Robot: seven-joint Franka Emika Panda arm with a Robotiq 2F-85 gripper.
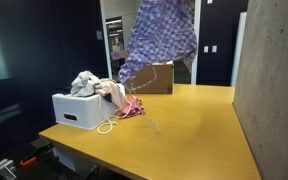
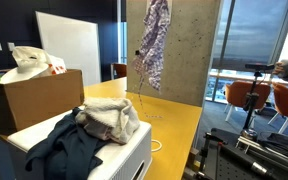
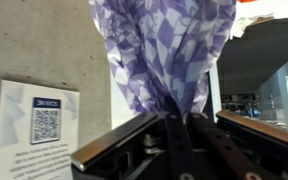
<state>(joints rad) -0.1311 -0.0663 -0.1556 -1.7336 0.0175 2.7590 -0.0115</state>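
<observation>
My gripper moves down toward the concrete wall next and releases the cloth's bunched end over the open tabletop by the concrete wall (image 1: 210, 141), as that clear space lies below it.
A purple-and-white checked cloth (image 3: 164, 50) fills the wrist view, its bunched end pinched between my gripper's (image 3: 177, 120) two dark fingers, which are shut on it. In both exterior views the cloth (image 1: 160, 42) (image 2: 154, 45) hangs high above the yellow wooden table (image 1: 184, 130), its lower end clear of the tabletop. The gripper itself is cut off by the top edge of both exterior views. The cloth hangs above and just beyond the white laundry basket (image 1: 82, 110).
The white basket (image 2: 104, 160) holds grey and dark garments; a pink garment (image 1: 130, 106) and a white cord (image 1: 106, 127) lie beside it. A cardboard box (image 1: 154, 78) (image 2: 29, 100) stands behind. A concrete wall (image 1: 274, 90) borders the table. Orange chairs (image 2: 246, 95) stand by the window.
</observation>
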